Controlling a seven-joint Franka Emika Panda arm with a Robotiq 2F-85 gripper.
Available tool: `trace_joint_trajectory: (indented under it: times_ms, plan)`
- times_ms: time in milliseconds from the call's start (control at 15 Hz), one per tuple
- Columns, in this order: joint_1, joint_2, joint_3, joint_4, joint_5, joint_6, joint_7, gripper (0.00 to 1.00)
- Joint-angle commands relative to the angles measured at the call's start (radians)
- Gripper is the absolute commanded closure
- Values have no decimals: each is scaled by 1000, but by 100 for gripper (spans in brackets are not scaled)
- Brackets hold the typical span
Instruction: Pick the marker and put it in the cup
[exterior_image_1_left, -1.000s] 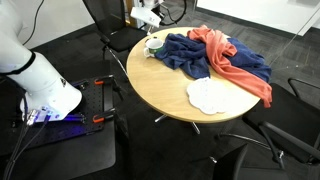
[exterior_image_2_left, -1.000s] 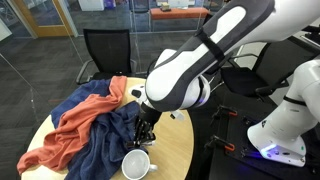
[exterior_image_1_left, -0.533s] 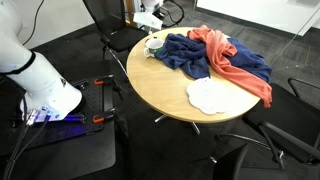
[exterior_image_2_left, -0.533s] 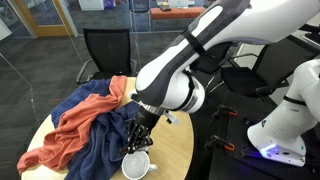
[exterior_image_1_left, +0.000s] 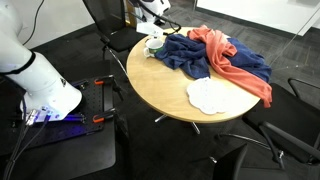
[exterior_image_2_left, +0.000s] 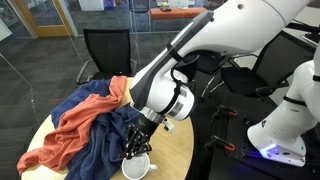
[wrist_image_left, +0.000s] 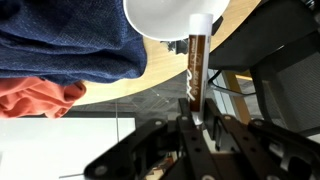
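My gripper lowers and shifts next, to get the marker's end with the cap from the white cup's rim to the cup's opening, then releases the marker.
My gripper (wrist_image_left: 196, 118) is shut on a brown marker (wrist_image_left: 195, 65) with a white cap. The marker's capped end points at the rim of the white cup (wrist_image_left: 172, 17) in the wrist view. In an exterior view my gripper (exterior_image_2_left: 136, 145) hangs just above the cup (exterior_image_2_left: 136, 166), which stands on the round wooden table (exterior_image_2_left: 178, 150) near its edge. In an exterior view the cup (exterior_image_1_left: 154, 43) sits at the table's far edge under my gripper (exterior_image_1_left: 153, 29). The marker itself is too small to make out in both exterior views.
A blue cloth (exterior_image_1_left: 190, 55) and an orange cloth (exterior_image_1_left: 232, 62) lie heaped on the table next to the cup. A white cloth (exterior_image_1_left: 209, 95) lies near the table's front. Black chairs (exterior_image_2_left: 105, 55) stand around the table. My own robot base (exterior_image_1_left: 45, 90) stands nearby.
My gripper has come down and moved over the cup with the marker in it. The cup and cloths have not moved.
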Motion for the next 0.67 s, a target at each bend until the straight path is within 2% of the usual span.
trace_joint_trajectory:
  times_ms: [0,600]
  plan:
    - [9,63,-3,53,97,21,-123,95]
    - [21,160,-12,90,201,30,-262,95]
